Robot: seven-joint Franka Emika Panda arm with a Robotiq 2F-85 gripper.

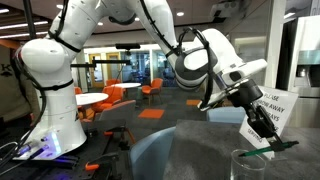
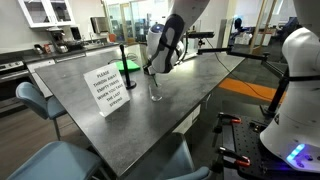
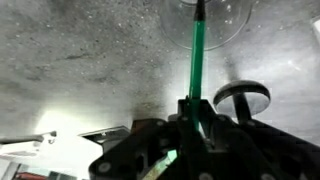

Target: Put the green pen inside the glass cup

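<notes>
The pen's tip reaches over the cup's rim, so my gripper needs to move slightly down toward the glass cup's opening [image 1: 247,155] below it and release the green pen [image 1: 276,146].
My gripper [image 1: 262,128] is shut on the green pen [image 1: 276,146], which sticks out sideways just above the glass cup [image 1: 250,163] at the lower right of an exterior view. In the wrist view the pen [image 3: 197,55] runs from my jaws [image 3: 190,108] up to the rim of the clear cup [image 3: 225,22], its tip at the cup's mouth. In an exterior view the gripper [image 2: 152,73] hangs right over the cup [image 2: 155,92] on the grey table [image 2: 200,95]. The pen shows there as a thin dark line running from the gripper down toward the cup's mouth.
A white paper sign [image 2: 106,88] stands on the table beside the cup and also shows behind the gripper in an exterior view [image 1: 274,108]. A black round-based stand [image 2: 126,62] stands behind it, also in the wrist view [image 3: 242,97]. Blue chairs [image 2: 30,100] line the table's edge.
</notes>
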